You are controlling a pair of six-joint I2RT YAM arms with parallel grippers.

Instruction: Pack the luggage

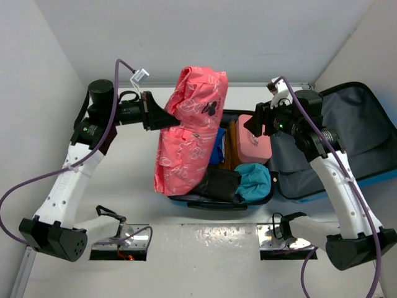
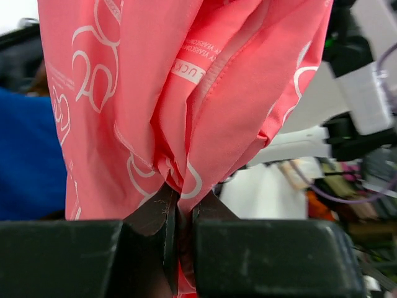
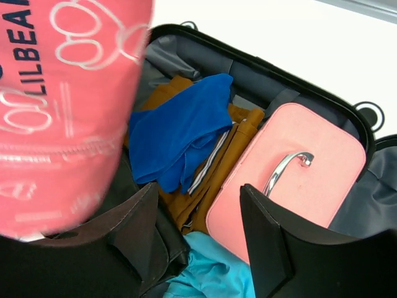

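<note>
The coral-pink printed garment (image 1: 189,130) still hangs above the blue cloth inside the open luggage, so next I should lower my left gripper toward it and release the garment.
The luggage (image 1: 366,143) lies open on the table, its grey-lined lid folded out to the right and its rim (image 3: 260,65) seen in the right wrist view. My left gripper (image 1: 170,118) is shut on a coral-pink printed garment (image 1: 189,130), which hangs over the left part of the luggage. In the left wrist view its fabric (image 2: 186,93) is pinched between the left gripper's (image 2: 182,198) tips. My right gripper (image 1: 255,124) hovers open above the small pink case (image 1: 257,143) packed inside. Nothing sits between the right gripper's (image 3: 198,189) fingers.
Inside the luggage lie a blue cloth (image 3: 180,136), mustard-brown clothing (image 3: 214,180), a teal cloth (image 1: 253,180) and a black item (image 1: 220,183). The pink case (image 3: 310,186) has a metal handle (image 3: 285,171). White walls close in on both sides and behind.
</note>
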